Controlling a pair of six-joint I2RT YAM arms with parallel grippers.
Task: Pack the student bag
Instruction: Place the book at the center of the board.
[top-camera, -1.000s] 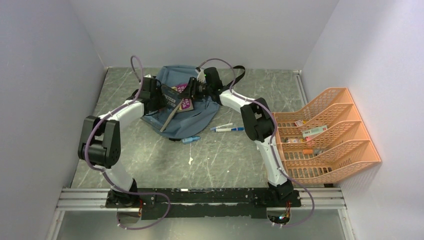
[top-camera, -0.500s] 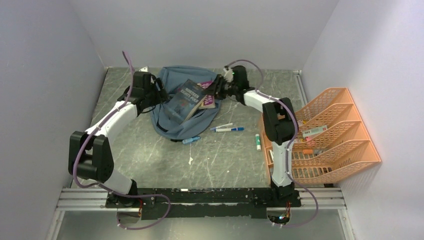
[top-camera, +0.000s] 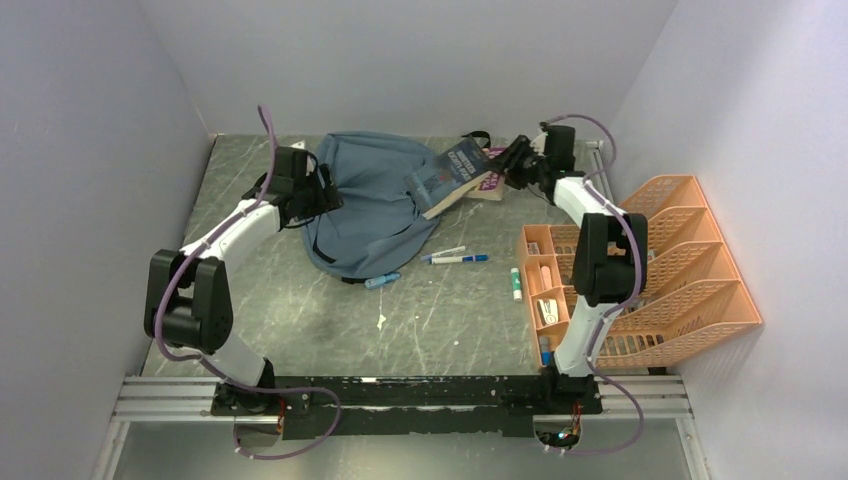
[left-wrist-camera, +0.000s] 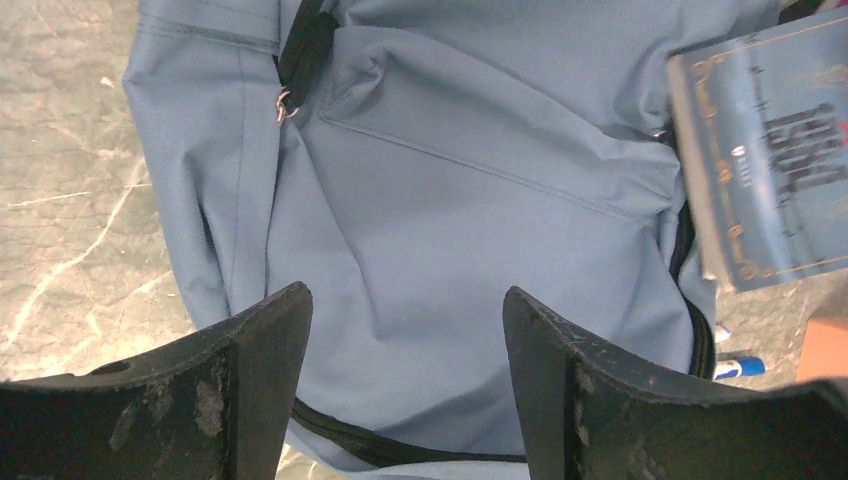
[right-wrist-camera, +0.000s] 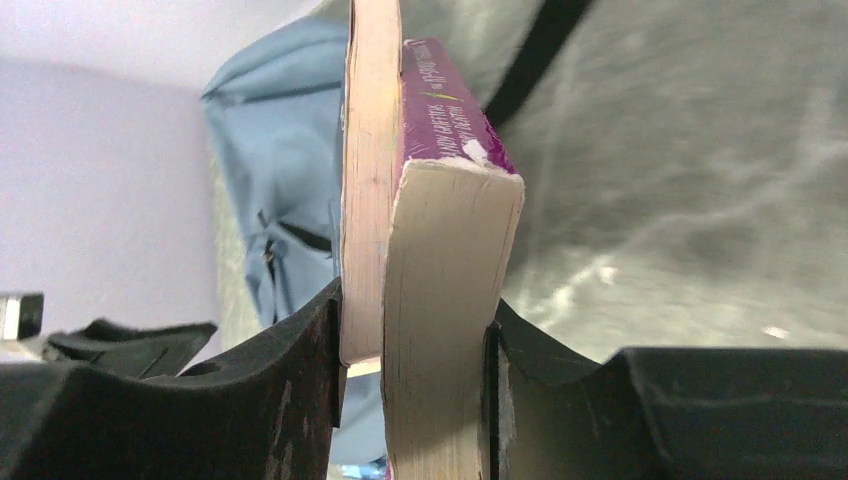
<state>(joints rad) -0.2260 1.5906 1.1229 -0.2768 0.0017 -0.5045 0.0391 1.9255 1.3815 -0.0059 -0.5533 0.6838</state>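
Next, my right gripper draws right in the top view, lowers, slides both books to the bag's zippered edge and releases. The blue-covered book overhangs the bag.
The student bag lies flat at the back of the table, dusty blue with black zippers, and fills the left wrist view. My left gripper hovers over its left side, open, with only fabric showing below the gap. My right gripper is at the back right, beyond the bag's right edge, shut on two books held together. One is a blue-covered book and the other a purple-spined book. Their page edges fill the gap between the fingers.
An orange mesh tray rack with small items stands at the right. Pens, a blue marker and a green glue stick lie on the table in front of the bag. Walls close in the back and sides.
My right gripper has carried the two books from over the bag to the back right. My left gripper has opened and drawn a little left; the bag has settled flatter.
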